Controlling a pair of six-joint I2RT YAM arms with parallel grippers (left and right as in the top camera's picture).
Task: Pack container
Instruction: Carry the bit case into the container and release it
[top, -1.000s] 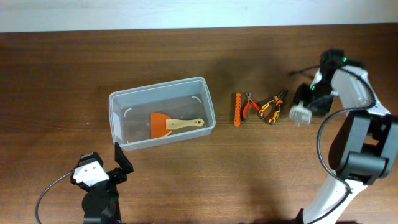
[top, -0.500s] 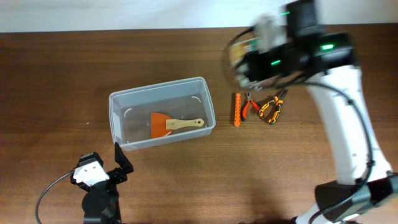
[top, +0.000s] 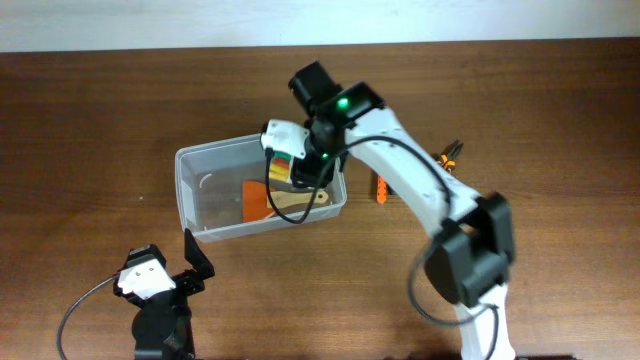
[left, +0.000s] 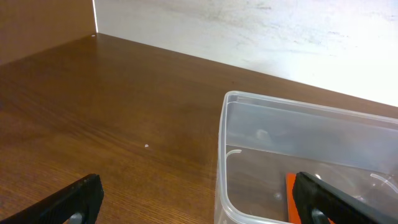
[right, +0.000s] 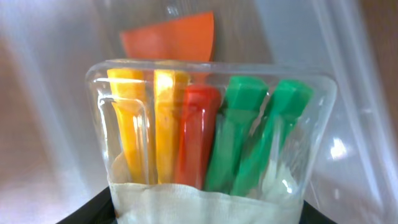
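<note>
The scraper takes the container's near side, so my right gripper next needs to go down to the container's bottom beyond the scraper's wooden handle and release the small clear box.
The large clear container sits left of centre, with an orange scraper with a wooden handle inside; its near corner also shows in the left wrist view. My right gripper is over the container's right half, shut on a small clear box of yellow, red and green pieces. The scraper's orange blade shows below the box. My left gripper is open and empty, low at the front left, just outside the container's front left corner.
An orange strip tool lies right of the container. Orange-handled pliers lie further right, partly hidden by my right arm. A white wall edge runs along the back of the table.
My right arm has swung left from the table's right side, carrying the small box over the tools until it is above the container. The left arm has not moved.
</note>
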